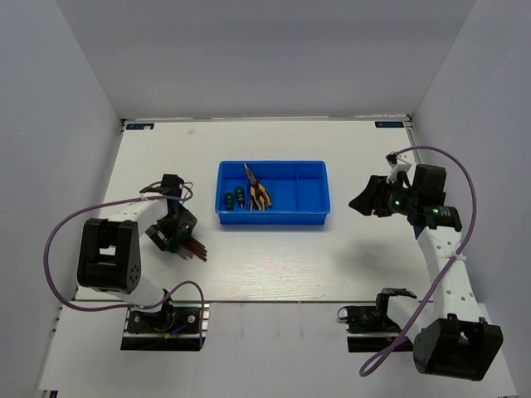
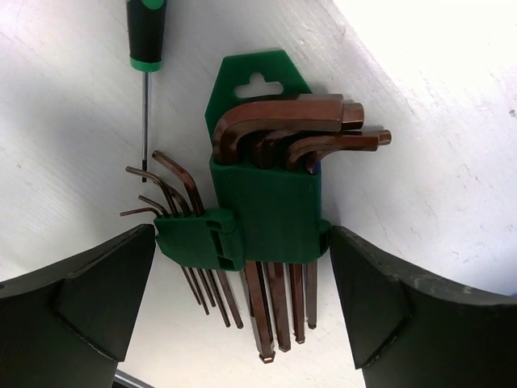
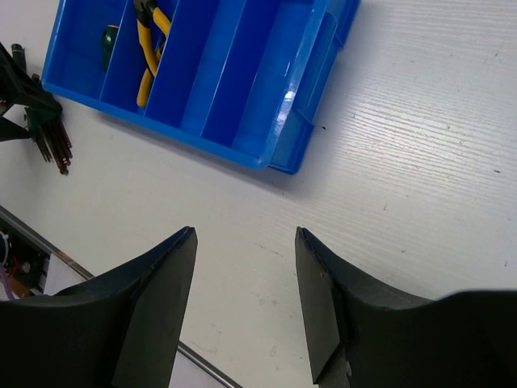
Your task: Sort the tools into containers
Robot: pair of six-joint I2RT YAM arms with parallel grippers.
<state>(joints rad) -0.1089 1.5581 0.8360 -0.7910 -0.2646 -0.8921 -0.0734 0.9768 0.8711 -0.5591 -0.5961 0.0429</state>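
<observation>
My left gripper shifts a little and then closes both fingertips onto the sides of the holder's smaller section next, since the green holder (image 1: 177, 241) (image 2: 242, 236) sits between its open fingertips.
The hex key set (image 2: 266, 218), dark reddish keys fanned in a green holder, lies flat on the table. My left gripper (image 2: 242, 234) is open and straddles the holder, one finger close beside each side. From above, the keys (image 1: 192, 246) stick out from under that gripper (image 1: 176, 236). A green-and-black screwdriver (image 2: 148, 32) lies just beyond the set. The blue tray (image 1: 315, 217) holds yellow-handled pliers (image 1: 257, 192) in one compartment and two green screwdrivers (image 1: 235, 199) in the leftmost one. My right gripper (image 1: 369, 199) hovers open and empty to the right of the tray (image 3: 242, 153).
White walls enclose the table on three sides. The tray's two right compartments (image 1: 303, 192) hold nothing. A metal rail (image 3: 48, 242) runs along the table's near edge. Purple cables loop from both arms.
</observation>
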